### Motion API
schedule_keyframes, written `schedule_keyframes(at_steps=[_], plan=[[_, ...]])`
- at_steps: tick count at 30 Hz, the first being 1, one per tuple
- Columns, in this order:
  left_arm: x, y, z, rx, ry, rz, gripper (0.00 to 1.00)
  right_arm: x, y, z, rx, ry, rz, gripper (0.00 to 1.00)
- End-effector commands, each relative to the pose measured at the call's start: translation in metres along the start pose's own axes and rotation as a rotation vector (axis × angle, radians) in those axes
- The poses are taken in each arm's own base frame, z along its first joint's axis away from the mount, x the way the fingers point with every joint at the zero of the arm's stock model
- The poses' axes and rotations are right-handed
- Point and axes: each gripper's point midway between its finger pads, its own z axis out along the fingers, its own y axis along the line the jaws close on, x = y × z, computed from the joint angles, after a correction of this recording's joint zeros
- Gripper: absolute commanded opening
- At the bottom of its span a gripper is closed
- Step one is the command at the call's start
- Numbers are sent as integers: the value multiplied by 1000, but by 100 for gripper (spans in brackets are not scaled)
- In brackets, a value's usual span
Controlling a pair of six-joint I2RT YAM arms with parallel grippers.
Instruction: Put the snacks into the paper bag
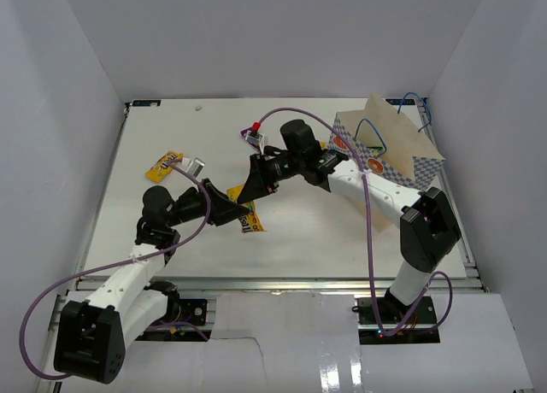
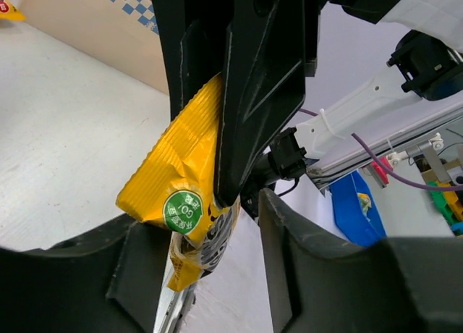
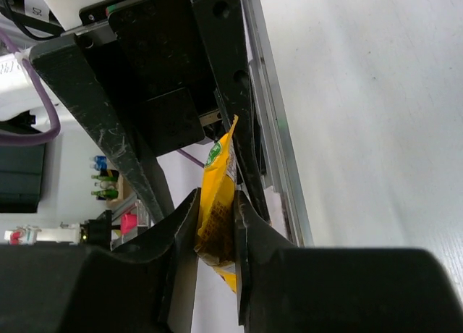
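The pack goes up in my right gripper next, then over the bag's opening [image 1: 391, 144], to the gripper's right in the top view, and gets released.
My right gripper [image 1: 250, 192] is shut on a yellow M&M's pack [image 1: 251, 221] and holds it above the table's middle. In the right wrist view its jaws [image 3: 217, 199] pinch the pack [image 3: 215, 203] edge-on. My left gripper [image 1: 236, 208] is open right beside it. In the left wrist view its fingers [image 2: 213, 228] stand wide apart on either side of the pack's lower end [image 2: 181, 195]. The paper bag [image 1: 389, 149] stands at the far right, mouth up, and also shows in the left wrist view [image 2: 108, 36]. Another yellow pack [image 1: 162, 165] and a purple packet [image 1: 249, 136] lie on the table.
The far-left yellow pack lies near my left gripper. A red bit [image 1: 255, 126] sits at the cable's end on my right gripper. White walls close in the table on three sides. A blue bin [image 2: 354, 213] stands off the table's near edge.
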Motion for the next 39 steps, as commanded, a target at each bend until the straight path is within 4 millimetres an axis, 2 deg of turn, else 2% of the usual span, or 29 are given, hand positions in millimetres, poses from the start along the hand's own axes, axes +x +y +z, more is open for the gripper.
schedule_keyframes(at_steps=[1,2,3,4,5,6,7,8,11,13,14,16,17,19,20,21,22,23,25,26,28,29,31,32,34,35,36,38,39], plan=[[1,-9,-2,31,-6,53,61,-15,26,-4,-82,-17,-174,8],[2,-12,-3,40,-4,63,66,-18,31,-8,-104,-17,-210,8],[3,-14,-4,47,0,71,75,-20,36,-11,-116,-15,-246,8],[4,-16,-5,55,6,82,79,-24,38,-15,-113,-22,-335,8],[5,-17,-6,55,5,88,85,-39,44,-22,-94,-49,-403,8],[4,-21,-8,59,1,103,94,-45,46,-27,-78,-57,-457,8],[3,-21,-8,52,-8,126,98,-46,47,-34,-49,-48,-479,8],[-1,-22,-9,41,-19,142,98,-64,52,-44,-15,-83,-613,8],[-9,-16,-11,-38,-49,191,98,-83,57,-72,60,-117,-762,8],[-15,-13,-14,-102,-58,203,98,-99,75,-93,85,-164,-849,8],[-25,-3,-15,-173,-96,216,98,-108,76,-108,123,-187,-870,8],[-35,9,-21,-289,-99,238,98,-130,100,-138,191,-260,-990,8],[-41,13,-23,-330,-111,253,98,-145,97,-161,279,-303,-1011,8],[-52,29,-34,-470,-127,265,98,-168,120,-202,381,-391,-1112,8],[-57,32,-37,-510,-137,274,98,-182,113,-235,488,-439,-1114,8],[-64,39,-43,-576,-158,280,98,-191,124,-258,547,-484,-1148,8],[-68,42,-46,-605,-170,286,98,-196,124,-274,599,-507,-1150,8],[-71,44,-49,-624,-179,291,98,-203,115,-305,712,-545,-1134,8],[-76,48,-53,-660,-205,305,98,-205,108,-332,814,-574,-1122,8],[-78,51,-54,-674,-213,308,98,-206,98,-355,893,-593,-1093,8],[-80,60,-57,-719,-217,306,98,-199,79,-372,944,-595,-1028,8],[-82,62,-58,-735,-215,305,98,-194,67,-388,995,-602,-989,8],[-86,76,-62,-800,-204,295,98,-182,49,-397,1022,-590,-931,8],[-93,77,-63,-825,-201,309,98,-170,24,-403,1042,-569,-868,8],[-102,95,-65,-906,-170,309,98,-153,6,-407,1050,-541,-814,10],[-116,92,-66,-929,-165,340,98,-142,-10,-403,1044,-511,-779,11],[-118,108,-65,-968,-130,331,98,-137,-16,-401,1039,-498,-761,11],[-132,120,-70,-1031,-116,351,98,-125,-28,-395,1020,-469,-720,14],[-150,121,-73,-1053,-139,364,98,-117,-37,-391,1008,-451,-696,15]])
